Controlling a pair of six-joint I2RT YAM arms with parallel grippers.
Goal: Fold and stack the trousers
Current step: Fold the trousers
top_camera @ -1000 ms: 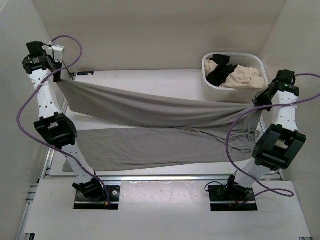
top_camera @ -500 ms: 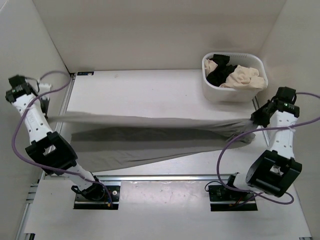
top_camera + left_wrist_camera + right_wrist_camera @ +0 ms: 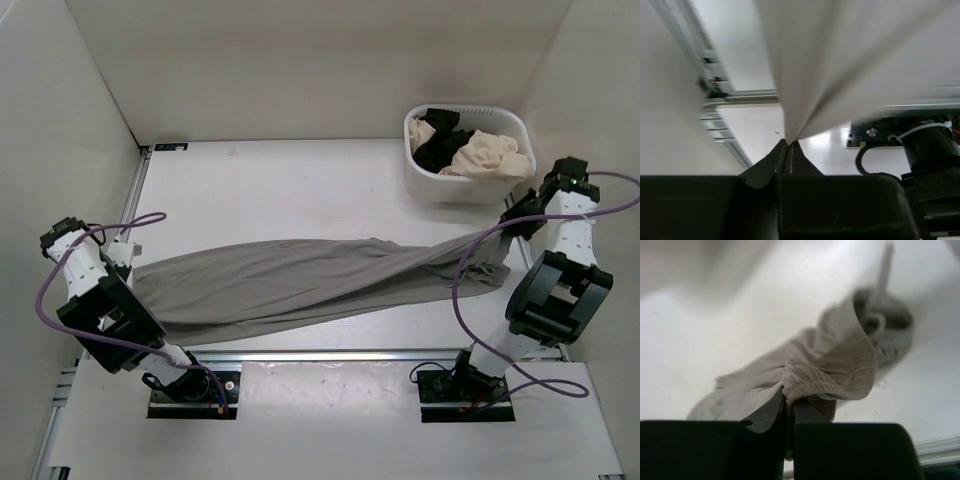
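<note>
The gathered waistband is still raised beside the basket, so next I should move my right gripper back and down toward the table (image 3: pixel 492 270) and release the waistband.
The grey trousers (image 3: pixel 300 285) lie stretched and twisted across the near part of the table, from left edge to right edge. My left gripper (image 3: pixel 128 262) is shut on the leg end at the left; in the left wrist view the fabric (image 3: pixel 840 60) runs up out of the closed jaws at the gripper (image 3: pixel 789 145). My right gripper (image 3: pixel 512 222) is shut on the ribbed waistband (image 3: pixel 825 377) at the right, held a little above the table; in the right wrist view the gripper (image 3: pixel 790 402) pinches the bunched band.
A white basket (image 3: pixel 468 178) with black and beige clothes stands at the back right, just beyond my right gripper. The table's near rail (image 3: pixel 330 352) runs below the trousers. White walls close in on the left and right.
The left gripper has come toward the near edge and lowered its end of the stretched trousers, which now lie folded lengthwise and twisted on the table. The left gripper moved down and toward me the most.
</note>
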